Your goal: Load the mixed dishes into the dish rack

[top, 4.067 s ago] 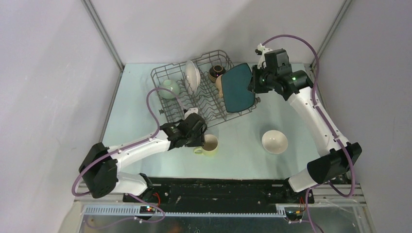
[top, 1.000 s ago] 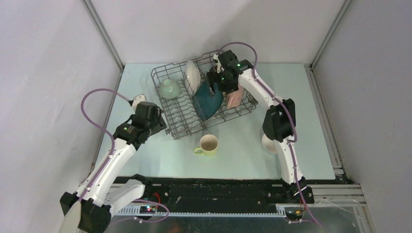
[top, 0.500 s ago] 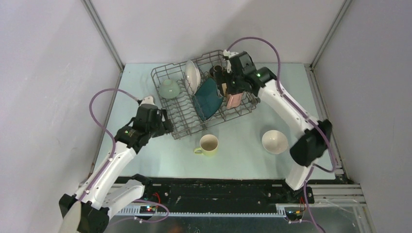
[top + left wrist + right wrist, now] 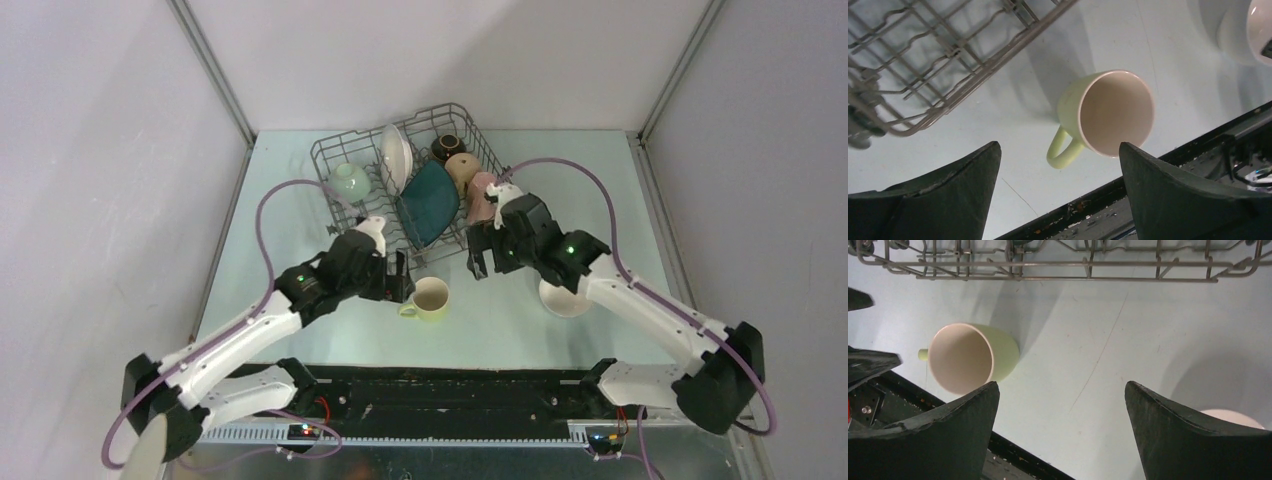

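Observation:
My right gripper goes to the right in the top view and down onto the white bowl's mug-side rim (image 4: 542, 292) next, as that bowl still sits outside the rack (image 4: 318, 166).
The dish rack (image 4: 318, 166) stands at the back of the table and holds a pale green bowl (image 4: 349, 183), a white plate (image 4: 396, 158), a teal square plate (image 4: 430, 203), a brown bowl (image 4: 446, 147), a tan mug (image 4: 462, 168) and a pink mug (image 4: 482, 195). A yellow mug (image 4: 431, 297) (image 4: 1108, 112) (image 4: 973, 357) stands upright on the table in front of the rack. A white bowl (image 4: 562, 299) (image 4: 1233, 417) sits to its right, partly under my right arm. My left gripper (image 4: 397, 278) (image 4: 1059, 145) hangs open just left of the mug. My right gripper (image 4: 483, 257) (image 4: 1062, 385) is open and empty between mug and bowl.
The rack's near wire edge (image 4: 973, 70) (image 4: 1048, 262) lies just beyond both grippers. The black base rail (image 4: 450, 385) runs along the table's near edge. Grey walls close in the left, back and right sides.
My left arm swung from the rack's left side over to the yellow mug, jaws opening wider. My right arm pulled back out of the rack to the table in front of it.

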Controlling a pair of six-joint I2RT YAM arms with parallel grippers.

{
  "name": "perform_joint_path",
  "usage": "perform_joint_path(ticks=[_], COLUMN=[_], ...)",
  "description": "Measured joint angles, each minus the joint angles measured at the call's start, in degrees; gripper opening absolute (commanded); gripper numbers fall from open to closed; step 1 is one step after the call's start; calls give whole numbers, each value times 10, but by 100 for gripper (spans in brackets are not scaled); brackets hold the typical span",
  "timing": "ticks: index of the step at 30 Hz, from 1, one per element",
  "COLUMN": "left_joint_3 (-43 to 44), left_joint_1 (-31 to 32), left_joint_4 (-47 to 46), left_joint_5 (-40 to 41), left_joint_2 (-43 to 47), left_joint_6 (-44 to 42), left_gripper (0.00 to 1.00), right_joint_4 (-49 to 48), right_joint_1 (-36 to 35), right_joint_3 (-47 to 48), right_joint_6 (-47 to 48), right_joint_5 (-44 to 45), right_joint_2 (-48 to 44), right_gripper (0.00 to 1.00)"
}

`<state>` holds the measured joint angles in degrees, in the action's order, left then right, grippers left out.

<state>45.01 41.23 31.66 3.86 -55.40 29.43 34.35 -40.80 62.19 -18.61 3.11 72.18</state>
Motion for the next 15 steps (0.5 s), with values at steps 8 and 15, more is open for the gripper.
perform_joint_path(ticks=[8,15], left_joint_3=[53,66], left_joint_1=[51,59], left_joint_4=[-12,-21], left_joint_5=[6,4], left_joint_2=[-146,-224], left_joint_6=[-31,-42], left_gripper=[84,62], right_joint_4=[-49,-62], right_joint_1=[-4,-3], right_joint_3=[-87,-121], right_joint_6=[-26,-40], right_joint_5=[0,-1], right_joint_2=[-82,-102], right_gripper=[98,99])
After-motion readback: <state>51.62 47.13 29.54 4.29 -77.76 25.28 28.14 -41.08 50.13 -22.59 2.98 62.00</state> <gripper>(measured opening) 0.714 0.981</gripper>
